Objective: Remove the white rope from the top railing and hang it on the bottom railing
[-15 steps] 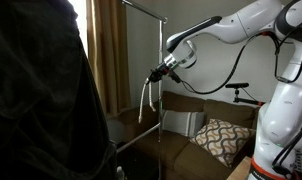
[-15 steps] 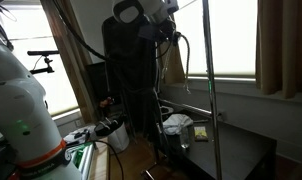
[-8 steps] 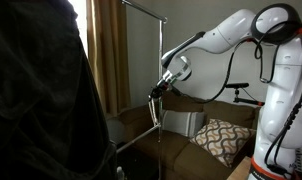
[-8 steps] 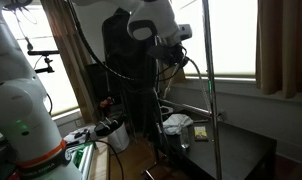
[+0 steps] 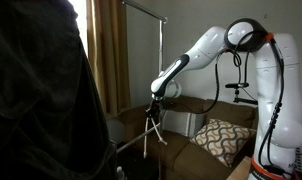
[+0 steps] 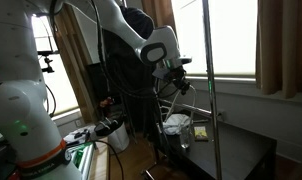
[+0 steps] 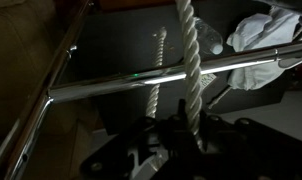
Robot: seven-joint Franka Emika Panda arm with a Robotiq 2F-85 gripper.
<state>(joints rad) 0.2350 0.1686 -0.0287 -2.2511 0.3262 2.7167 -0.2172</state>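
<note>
The chrome bottom railing is below my gripper, so my gripper needs to bring the white rope down and a little back toward my base and let go of it.
The white twisted rope [image 7: 191, 60] hangs down from between my fingers, and a second strand [image 7: 158, 62] hangs behind it. My gripper [image 7: 184, 127] is shut on the rope, above the chrome bottom railing [image 7: 101, 87], which crosses the wrist view. In an exterior view the gripper [image 5: 154, 100] is low beside the rack's upright pole [image 5: 163, 60], with the rope [image 5: 146, 133] dangling below it. The top railing [image 5: 141, 8] is bare. The gripper also shows in an exterior view [image 6: 175, 72] left of the pole [image 6: 208, 80].
A dark draped shape [image 5: 41, 100] fills the left foreground. A couch with a patterned pillow [image 5: 223, 135] lies behind the rack. A black table [image 6: 236, 150] carries a crumpled white bag [image 6: 176, 122] and a small yellow item [image 6: 201, 131]. Curtains [image 5: 109, 50] hang at the window.
The arm has come down to a little above the bottom railing, carrying the rope with it. The rope's hanging ends now dangle lower.
</note>
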